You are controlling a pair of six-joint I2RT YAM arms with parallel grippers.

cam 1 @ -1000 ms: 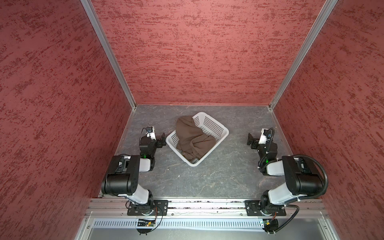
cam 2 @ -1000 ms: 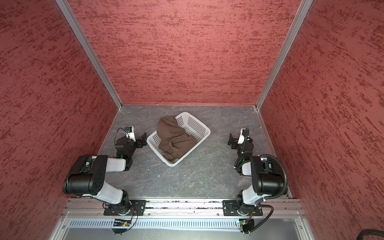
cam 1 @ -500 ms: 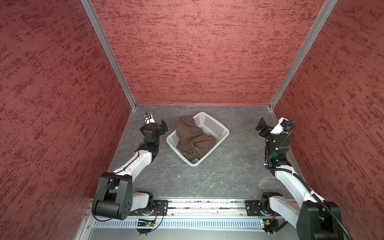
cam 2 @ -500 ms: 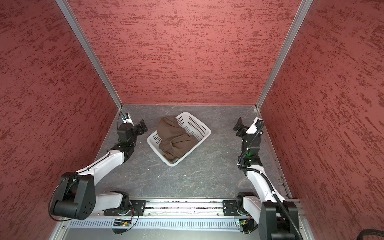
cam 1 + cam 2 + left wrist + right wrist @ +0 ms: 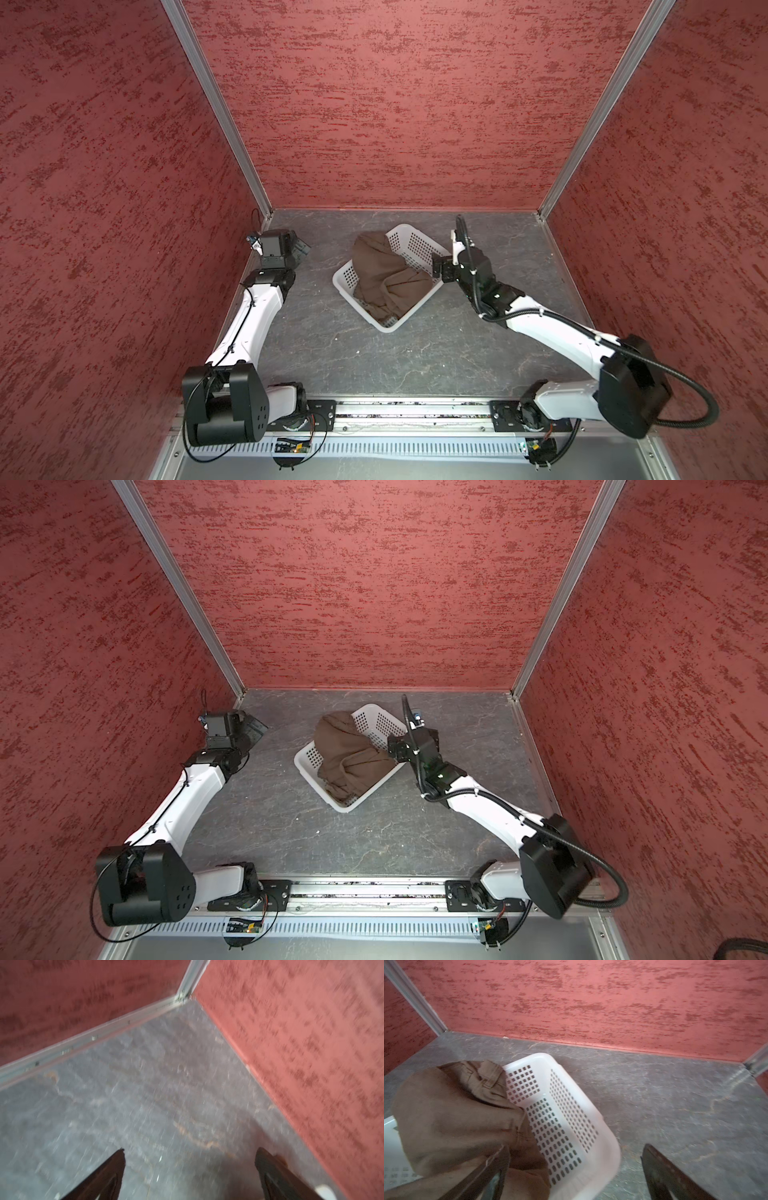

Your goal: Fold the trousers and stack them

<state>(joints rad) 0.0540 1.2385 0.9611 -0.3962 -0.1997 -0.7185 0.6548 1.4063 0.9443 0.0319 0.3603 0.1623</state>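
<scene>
The basket's side is below my right gripper's open fingers, so it should next leave the basket's rim, move toward the middle of the trousers, and lower to close there.
The dark brown trousers [image 5: 386, 276] [image 5: 349, 754] [image 5: 452, 1118] lie crumpled in the white perforated basket [image 5: 384, 328] [image 5: 345, 806] [image 5: 571, 1122], spilling over its far left corner. My right gripper [image 5: 437, 266] [image 5: 394, 746] [image 5: 575, 1149] hangs open at the basket's right rim. In the right wrist view one finger is over the cloth and the other over bare table, with the basket wall between them. My left gripper [image 5: 300, 248] [image 5: 252, 730] [image 5: 190, 1150] is open and empty, above the table near the far left corner and well apart from the basket.
Red textured walls [image 5: 395, 124] close in the grey table [image 5: 332, 353] on three sides, with metal posts [image 5: 232, 124] in the far corners. The left gripper is close to the left wall. A metal rail [image 5: 395, 411] carrying both arm bases runs along the front edge.
Both arms have unfolded from their rest poses. The left gripper rose toward the far left corner; the right gripper swung inward from the right side to the basket's right rim.
</scene>
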